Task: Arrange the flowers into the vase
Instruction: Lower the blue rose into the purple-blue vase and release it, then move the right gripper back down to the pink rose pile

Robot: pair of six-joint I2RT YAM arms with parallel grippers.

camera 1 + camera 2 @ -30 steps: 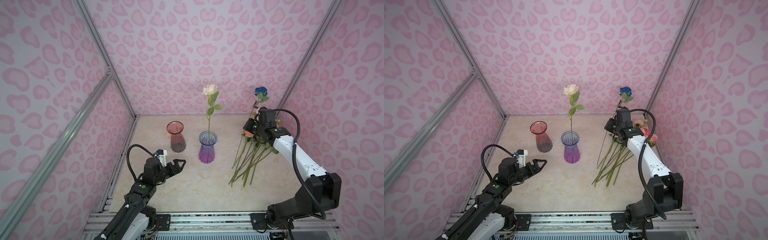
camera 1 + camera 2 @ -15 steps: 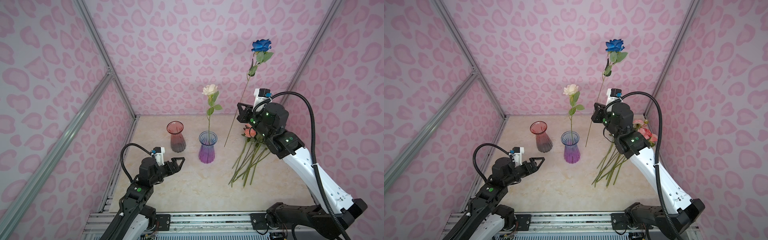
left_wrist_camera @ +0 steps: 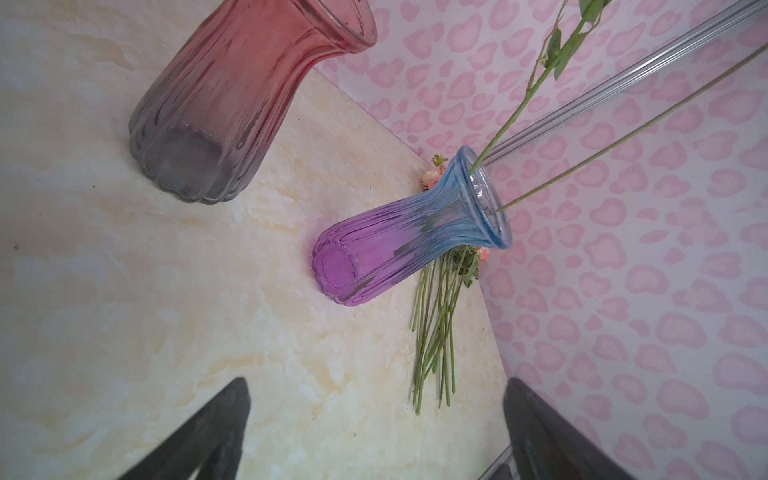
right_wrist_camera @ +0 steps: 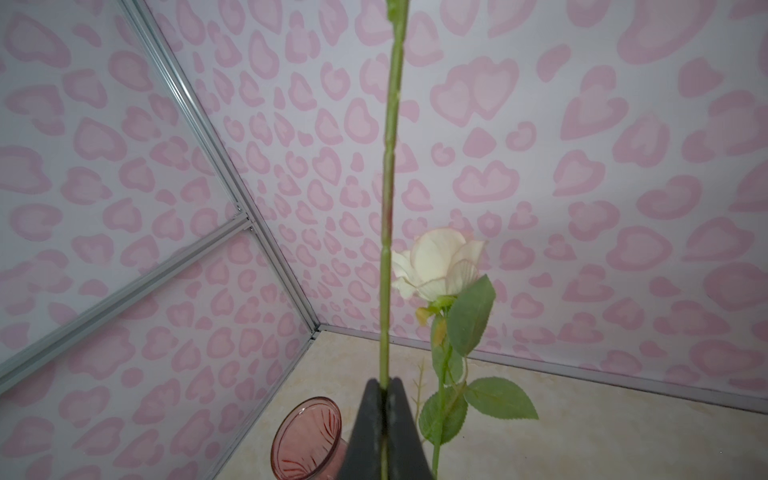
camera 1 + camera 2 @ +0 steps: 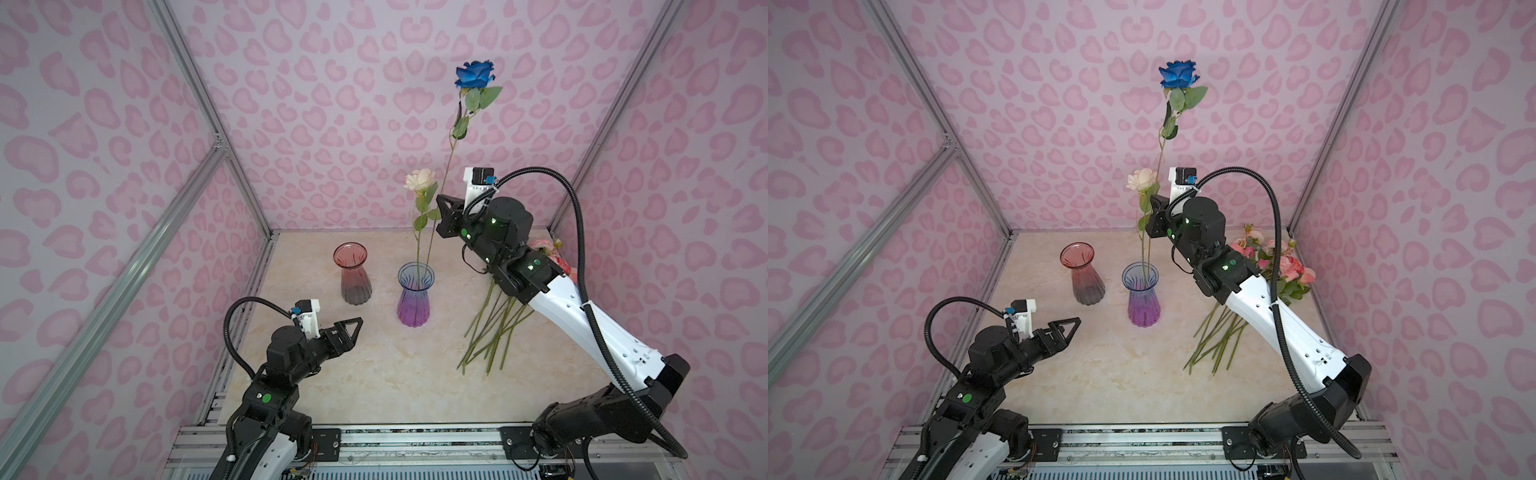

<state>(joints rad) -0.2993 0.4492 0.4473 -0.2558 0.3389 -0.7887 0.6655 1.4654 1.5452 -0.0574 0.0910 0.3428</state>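
Note:
The blue rose stem's end only reaches the vase's rim. My right gripper lowers toward the purple vase's blue opening (image 5: 417, 276) below it next and releases the stem inside.
My right gripper (image 5: 439, 210) (image 4: 384, 384) is shut on the green stem of a blue rose (image 5: 475, 75) (image 5: 1178, 74). It holds the rose nearly upright, head high. The stem's lower end reaches the mouth of the purple-and-blue glass vase (image 5: 415, 295) (image 3: 399, 249). A cream rose (image 5: 419, 180) (image 4: 440, 266) stands in that vase, right beside the held stem. The other flowers (image 5: 1221, 336) lie in a pile on the table at the right, partly hidden under my right arm. My left gripper (image 5: 357, 324) (image 3: 376, 384) hovers low at the front left, open and empty.
A red-and-grey glass vase (image 5: 352, 270) (image 4: 305, 444) stands left of the purple one, with nothing in it. Pink patterned walls with metal frame bars close in the marble-look table (image 5: 374, 386) on three sides.
My right arm has carried the blue rose left, from above the flower pile to the purple vase, and the stem end has come up to the vase mouth. The left arm has hardly moved.

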